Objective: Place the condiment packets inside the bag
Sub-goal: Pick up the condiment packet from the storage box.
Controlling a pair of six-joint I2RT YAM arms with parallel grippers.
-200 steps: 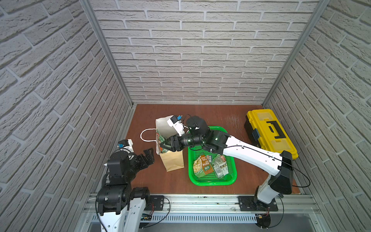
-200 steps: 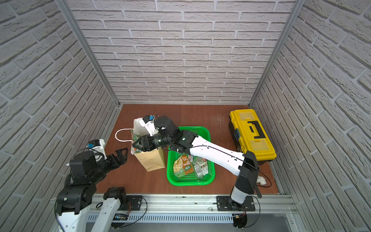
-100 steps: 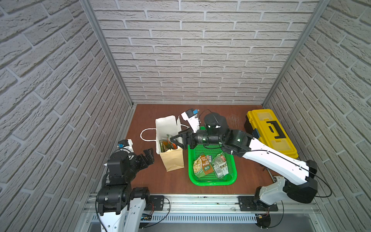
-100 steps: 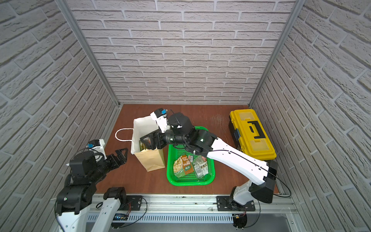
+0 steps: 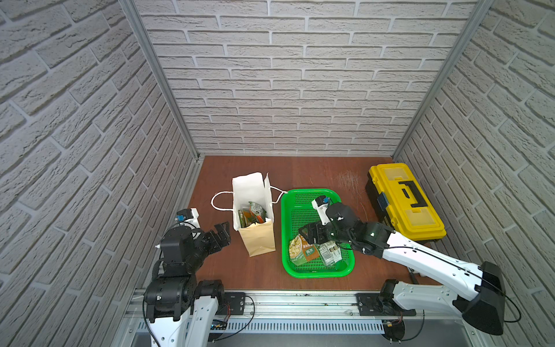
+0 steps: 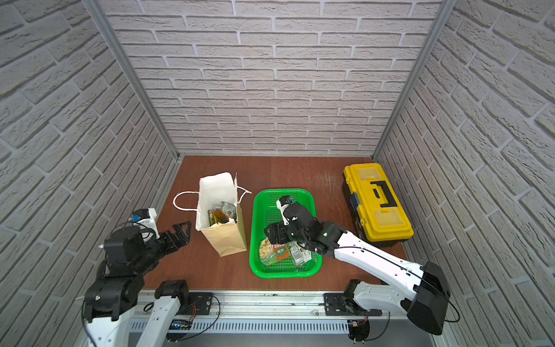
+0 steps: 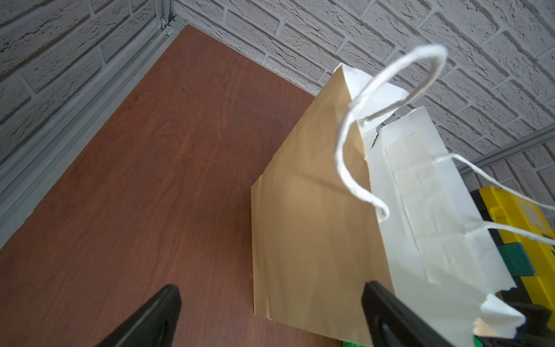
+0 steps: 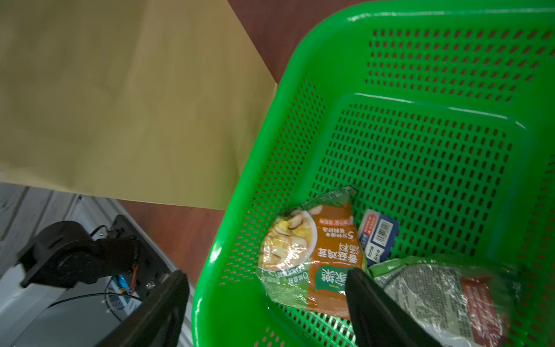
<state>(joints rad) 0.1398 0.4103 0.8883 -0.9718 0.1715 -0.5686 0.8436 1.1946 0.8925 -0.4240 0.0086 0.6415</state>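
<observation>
My right gripper moves down into the green basket next, fingers open, and closes on the orange-and-green packet's middle (image 5: 303,249) (image 8: 315,248), since that packet lies below it.
The tan bag (image 5: 258,240) (image 6: 223,237) stands upright with its white inside showing, and green condiment packets (image 5: 252,214) (image 6: 223,211) lie in it. More packets (image 5: 303,251) (image 6: 274,251) lie at the near end of the green basket (image 5: 300,207). My right gripper (image 5: 309,234) (image 8: 265,276) hovers open over those packets with nothing between its fingers. Below it are an orange-and-green packet (image 8: 312,255) and a crinkly clear one (image 8: 435,288). My left gripper (image 5: 222,232) (image 7: 271,290) stands open and empty beside the bag (image 7: 315,210), apart from it.
A yellow toolbox (image 5: 402,201) (image 6: 375,201) sits on the right of the brown table. The bag's white cord handle (image 5: 220,199) (image 7: 390,81) loops out to the left. A small blue-and-white barcoded sachet (image 8: 378,237) lies in the basket (image 8: 420,120). Brick walls enclose three sides.
My right arm has swung from the bag's mouth back over the basket, and its jaws have widened. The left arm has not moved.
</observation>
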